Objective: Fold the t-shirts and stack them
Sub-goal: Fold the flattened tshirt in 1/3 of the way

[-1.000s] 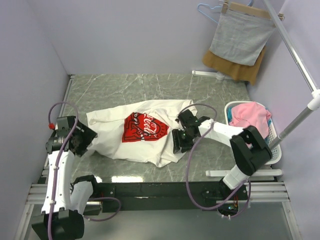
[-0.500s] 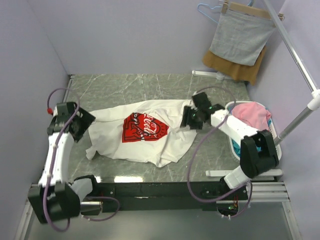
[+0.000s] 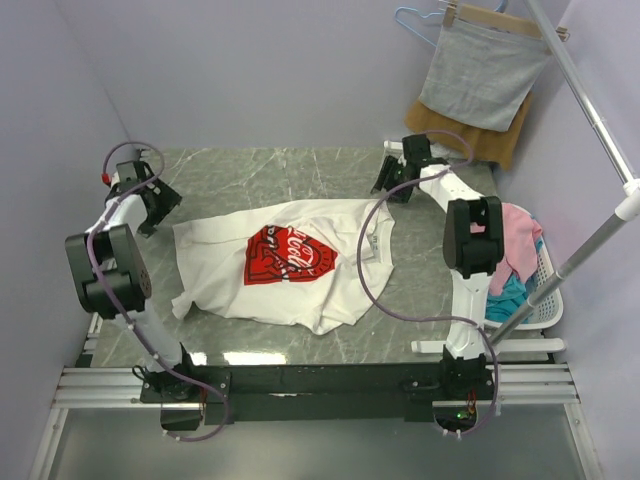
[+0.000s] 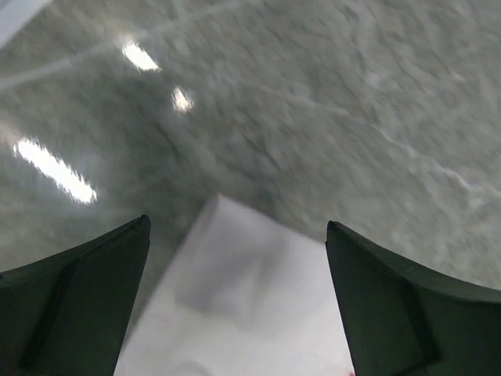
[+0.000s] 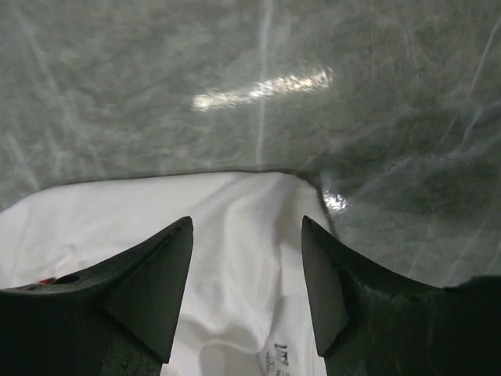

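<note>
My left gripper should next lower its open fingers toward the right in the top view onto the shirt's far corner away from the basket, as that corner is below them.
One white t-shirt with a red chest print lies spread print-up in the middle of the marble table. My left gripper is open and empty, just above and behind the shirt's far left corner. In the left wrist view that white corner lies below the open left gripper. My right gripper is open and empty, behind the shirt's far right edge. In the right wrist view the open right gripper hangs above wrinkled white cloth with the neck label.
A white laundry basket with pink cloth and blue cloth stands at the right. A grey cloth and a mustard-brown cloth hang at the back right. A slanted rack pole crosses the right side.
Both arms have swung from the shirt's left and right edges towards the back of the table. The shirt's far edge still lies as before.
</note>
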You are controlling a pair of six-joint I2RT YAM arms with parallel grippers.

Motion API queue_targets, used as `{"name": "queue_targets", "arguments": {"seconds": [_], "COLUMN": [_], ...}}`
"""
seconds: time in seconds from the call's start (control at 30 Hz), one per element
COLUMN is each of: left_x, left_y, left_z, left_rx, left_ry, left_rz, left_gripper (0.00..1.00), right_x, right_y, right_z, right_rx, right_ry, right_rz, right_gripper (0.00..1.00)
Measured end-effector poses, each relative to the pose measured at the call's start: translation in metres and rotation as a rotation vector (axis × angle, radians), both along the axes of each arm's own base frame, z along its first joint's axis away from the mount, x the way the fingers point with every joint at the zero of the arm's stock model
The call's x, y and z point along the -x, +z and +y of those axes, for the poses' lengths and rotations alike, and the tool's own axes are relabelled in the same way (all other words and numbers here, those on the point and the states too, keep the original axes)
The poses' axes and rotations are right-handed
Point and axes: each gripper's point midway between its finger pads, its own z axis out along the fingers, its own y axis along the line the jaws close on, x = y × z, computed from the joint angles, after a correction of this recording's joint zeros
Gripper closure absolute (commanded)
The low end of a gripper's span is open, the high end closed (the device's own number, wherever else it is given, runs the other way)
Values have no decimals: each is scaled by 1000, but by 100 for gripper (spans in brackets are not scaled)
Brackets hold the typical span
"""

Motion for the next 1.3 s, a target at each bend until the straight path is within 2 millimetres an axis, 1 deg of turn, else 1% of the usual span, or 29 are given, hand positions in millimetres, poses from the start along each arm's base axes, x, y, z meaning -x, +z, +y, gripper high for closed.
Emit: {"name": "queue_targets", "arguments": {"seconds": [0.07, 0.13, 0.17, 0.27, 0.33, 0.43, 0.6, 0.63, 0.7, 0.73, 0.83, 0.9, 0.93, 1.0, 1.03, 1.07, 1.1, 1.13, 1.3], "left_x": [-8, -8, -5, -3, -5, -8, -10, -11, -14, -14, -15, -15, -15, -15, -15, -16, -17, -19, -23], "left_y": [-17, -33, -40, -50, -50, -50, -51, -51, -50, -51, -55, -58, -58, -60, -61, -62, -62, -61, -59], "left_z": [12, 19, 21, 21, 18, 14, 7, 4, -3, -6, -17, -22, -24, -25, -26, -28, -29, -31, -39], "left_rx": [10, 30, 40, 58, 65, 71, 62, 60, 58, 58, 86, 100, 108, 117, 124, 130, 138, 145, 185], "left_ry": [1, 1, -1, -17, -38, -64, -96, -105, -126, -136, -165, -179, -182, -186, -190, -195, -197, -208, -238], "left_rz": [24, 45, 60, 78, 72, 60, 62, 62, 55, 55, 40, 30, 25, 19, 17, 13, 7, -4, -24], "left_gripper": [0, 0, 1, 0, 0, 1, 1, 9, 23, 36, 54, 62, 70, 80, 94, 99, 99, 99, 99], "right_x": [4, 8, 5, 1, 4, 12, 20, 22, 24, 25, 29, 32, 32, 34, 35, 36, 36, 37, 37], "right_y": [-26, -40, -38, -32, -34, -43, -43, -43, -43, -43, -43, -43, -43, -44, -45, -45, -46, -47, -48], "right_z": [-2, -4, -6, -11, -12, -14, -11, -10, -6, -4, 2, 5, 6, 7, 8, 9, 11, 12, 18], "right_rx": [12, 20, 30, 56, 66, 76, 83, 83, 80, 77, 76, 74, 74, 69, 64, 58, 52, 49, 20], "right_ry": [3, 6, 9, 10, 18, 31, 59, 66, 78, 84, 103, 111, 114, 121, 126, 132, 140, 148, 180], "right_rz": [63, 109, 104, 96, 111, 151, 181, 187, 191, 193, 202, 208, 210, 215, 219, 224, 226, 227, 225], "right_gripper": [35, 35, 34, 34, 34, 34, 34, 35, 35, 36, 37, 39, 41, 49, 59, 70, 83, 100, 100]}}
